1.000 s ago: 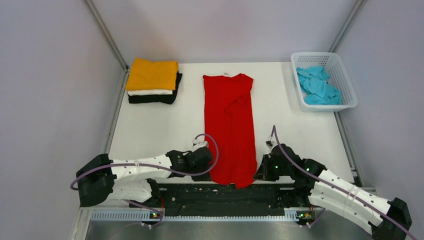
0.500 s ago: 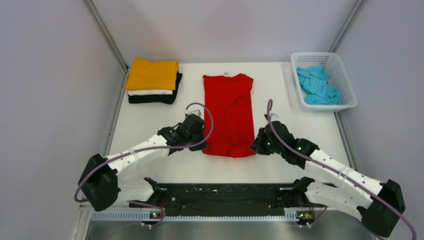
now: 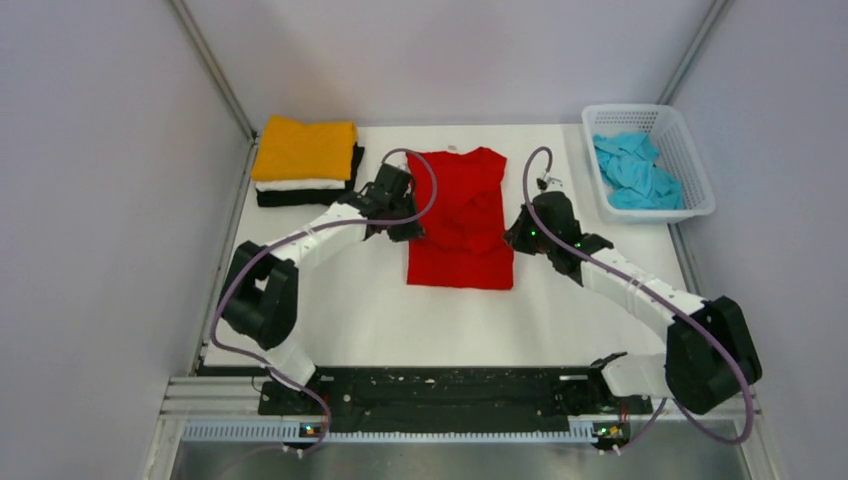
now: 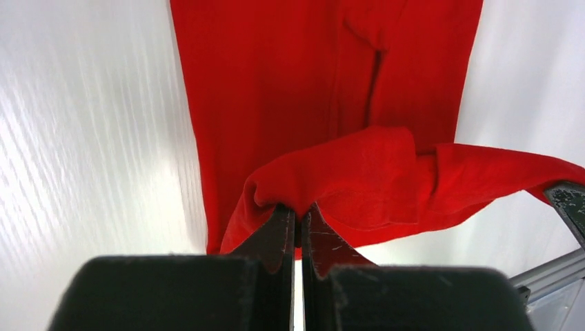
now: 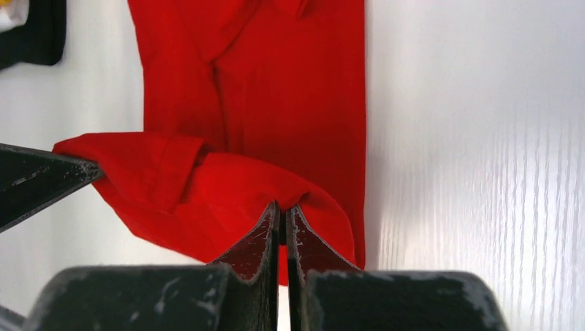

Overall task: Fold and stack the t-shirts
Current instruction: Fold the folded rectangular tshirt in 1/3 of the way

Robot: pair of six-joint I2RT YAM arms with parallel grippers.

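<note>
My left gripper holds the hem's corner above the middle of the shirt, and next it will bring the corner down and slightly outward, onto the body's side edge (image 4: 197, 135).
The red t-shirt (image 3: 458, 215) lies lengthwise in the middle of the table, its near hem lifted and carried back over the body. My left gripper (image 3: 412, 226) is shut on the hem's left corner (image 4: 276, 193). My right gripper (image 3: 514, 236) is shut on the hem's right corner (image 5: 290, 196). Both hold the cloth above the shirt's middle. A folded stack sits at the back left: orange-yellow t-shirt (image 3: 305, 148) on top, white t-shirt (image 3: 300, 184) under it, black t-shirt (image 3: 305, 197) at the bottom. The light blue t-shirt (image 3: 635, 172) is crumpled in the basket.
The white lattice basket (image 3: 692, 165) stands at the back right corner. Metal frame rails run along the table's left and right edges. The black base bar (image 3: 440, 390) lies along the near edge.
Both grippers have moved away from the near edge toward the back, carrying the red shirt's hem with them. The shirt now shows about half its former length.
</note>
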